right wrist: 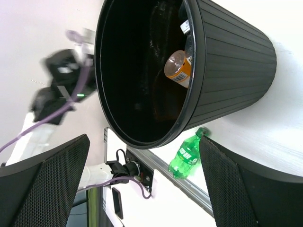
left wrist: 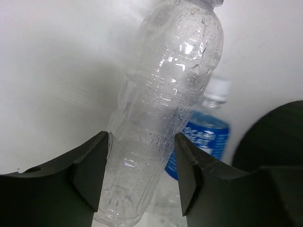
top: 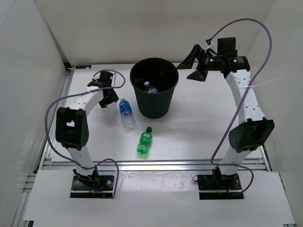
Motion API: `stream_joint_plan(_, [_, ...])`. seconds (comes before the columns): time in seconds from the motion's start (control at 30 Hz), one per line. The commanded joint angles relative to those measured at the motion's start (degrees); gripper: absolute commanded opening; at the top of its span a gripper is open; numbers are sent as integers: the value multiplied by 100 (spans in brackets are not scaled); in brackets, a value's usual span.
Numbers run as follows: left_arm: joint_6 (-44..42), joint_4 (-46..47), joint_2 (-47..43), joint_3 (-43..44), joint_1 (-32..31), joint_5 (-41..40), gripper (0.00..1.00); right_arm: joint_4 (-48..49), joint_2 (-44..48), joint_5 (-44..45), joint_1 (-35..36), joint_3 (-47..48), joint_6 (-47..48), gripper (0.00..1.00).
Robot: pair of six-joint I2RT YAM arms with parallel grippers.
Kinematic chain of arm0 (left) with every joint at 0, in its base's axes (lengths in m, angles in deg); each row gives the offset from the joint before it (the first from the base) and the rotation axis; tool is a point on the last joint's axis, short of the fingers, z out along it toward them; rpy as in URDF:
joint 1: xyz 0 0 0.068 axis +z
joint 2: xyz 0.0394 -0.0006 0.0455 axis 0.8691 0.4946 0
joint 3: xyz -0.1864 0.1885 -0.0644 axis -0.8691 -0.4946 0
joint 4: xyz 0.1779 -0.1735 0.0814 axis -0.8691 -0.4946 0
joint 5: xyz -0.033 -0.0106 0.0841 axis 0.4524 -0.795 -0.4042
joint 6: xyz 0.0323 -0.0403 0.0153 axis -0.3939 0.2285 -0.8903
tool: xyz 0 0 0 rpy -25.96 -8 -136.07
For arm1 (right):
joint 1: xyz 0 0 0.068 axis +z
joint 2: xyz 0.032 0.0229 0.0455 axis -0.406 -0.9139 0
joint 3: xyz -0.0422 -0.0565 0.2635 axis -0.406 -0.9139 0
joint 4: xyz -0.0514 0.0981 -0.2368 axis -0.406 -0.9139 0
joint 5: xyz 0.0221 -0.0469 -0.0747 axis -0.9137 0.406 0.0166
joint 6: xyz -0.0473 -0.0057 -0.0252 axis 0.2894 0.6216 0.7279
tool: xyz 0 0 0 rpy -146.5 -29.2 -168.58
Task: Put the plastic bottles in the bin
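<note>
The bin's opening [top: 154,75] is above my left gripper and to its right in the top view. I will lift the clear bottle next, carry it over and let go.
The black bin [top: 166,103] stands at the table's middle back. A labelled clear bottle [top: 150,88] lies inside it. In the right wrist view the bin [right wrist: 232,61] holds an orange bottle [right wrist: 179,68]. My left gripper [top: 110,100] is left of the bin, and in its wrist view its jaws [left wrist: 141,142] close on the clear bottle [left wrist: 165,104]. The blue-labelled clear bottle [top: 126,111] lies just beside it and also shows in the left wrist view [left wrist: 203,137]. The green bottle [top: 145,141] lies in front of the bin. My right gripper [top: 195,66] is open and empty, raised right of the bin's rim.
White walls enclose the table on three sides. A metal rail [top: 156,164] runs along the near edge. Purple cables [top: 52,118] loop beside both arms. In the right wrist view the green bottle [right wrist: 188,153] lies by the bin's base.
</note>
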Motion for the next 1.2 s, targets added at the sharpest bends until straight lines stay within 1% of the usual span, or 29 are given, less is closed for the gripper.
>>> stream_joint_plan(0.0, [100,-171,-926,1048,59,-592,41,27,234,-129,-23,-97,64,100])
stream_joint_plan(0.1, [100,-172,-1060,1656,59,-541,41,27,286,-129,-23,-229,64,100])
stream_joint_plan(0.13, [152,-172,-1121,2119,59,-462,41,27,286,-129,-23,-229,64,100])
stream_joint_plan(0.17, [214,-172,-1121,2359,-2,-287,41,27,339,-129,-23,-282,64,100])
stream_joint_plan(0.2, [267,-172,-1121,2579,-107,-285,41,27,339,-129,-23,-282,64,100])
stream_joint_plan(0.23, [267,-172,-1121,2999,-212,-224,41,27,339,-129,-23,-282,64,100])
stream_joint_plan(0.27, [267,-120,-1017,3220,-335,-224,41,27,339,-76,-23,-282,64,100])
stream_joint_plan(0.3, [267,-119,-946,3449,-597,-154,41,27,339,-76,-23,-282,64,100])
stream_joint_plan(0.33, [197,-119,-754,3886,-722,-101,41,27,339,-76,-23,-282,64,100])
stream_joint_plan(0.4, [135,-58,-490,4302,-1063,109,41,27,339,-76,-23,-282,11,100])
stream_joint_plan(0.43, [83,-58,-349,4695,-1170,206,41,27,339,-76,-23,-282,11,100])
stream_joint_plan(0.47, [82,-58,-44,4873,-1267,285,42,27,339,-76,-23,-282,11,100])
stream_joint_plan(0.5, [22,-58,90,5023,-1451,364,42,27,339,-76,-23,-230,11,100])
stream_joint_plan(0.57, [21,-58,345,5173,-1627,418,45,27,339,29,-23,-229,11,100])
stream_joint_plan(0.63, [21,-58,425,5174,-1855,418,46,27,400,30,-23,-229,11,100])
stream_joint_plan(0.73, [-102,-58,548,5103,-1979,592,54,27,462,30,-75,-229,64,100])
stream_joint_plan(0.77, [-180,-58,548,5034,-1980,681,58,27,462,30,-128,-299,64,100])
stream_joint_plan(0.8, [-233,-58,548,4946,-1980,751,77,27,532,82,-128,-300,64,100])
stream_joint_plan(0.87, [-365,-58,417,4701,-1980,665,100,27,585,82,-180,-361,64,100])
stream_joint_plan(0.93, [-541,-58,-21,4498,-1980,332,100,27,646,82,-181,-423,64,100])
stream_joint_plan(0.97, [-611,-58,-206,4288,-1980,-210,100,27,647,82,-181,-423,116,100])
stream_joint_plan(1.0, [-612,-58,-608,4164,-1980,-563,100,27,708,82,-233,-484,116,100])
stream_joint_plan(1.03, [-664,-58,-820,3998,-1980,-932,100,27,708,82,-234,-484,116,100])
stream_joint_plan(1.07, [-595,-58,-1049,3770,-1858,-1475,100,27,708,82,-234,-484,116,100])
stream_joint_plan(1.1, [-351,-58,-1521,3158,-1570,-1594,100,27,708,82,-234,-536,116,100])
stream_joint_plan(1.13, [-174,-58,-1761,2769,-1567,-1595,100,27,708,82,-234,-537,116,100])
stream_joint_plan(1.17, [2,-58,-1981,2357,-1210,-1456,100,27,708,82,-234,-537,116,100])
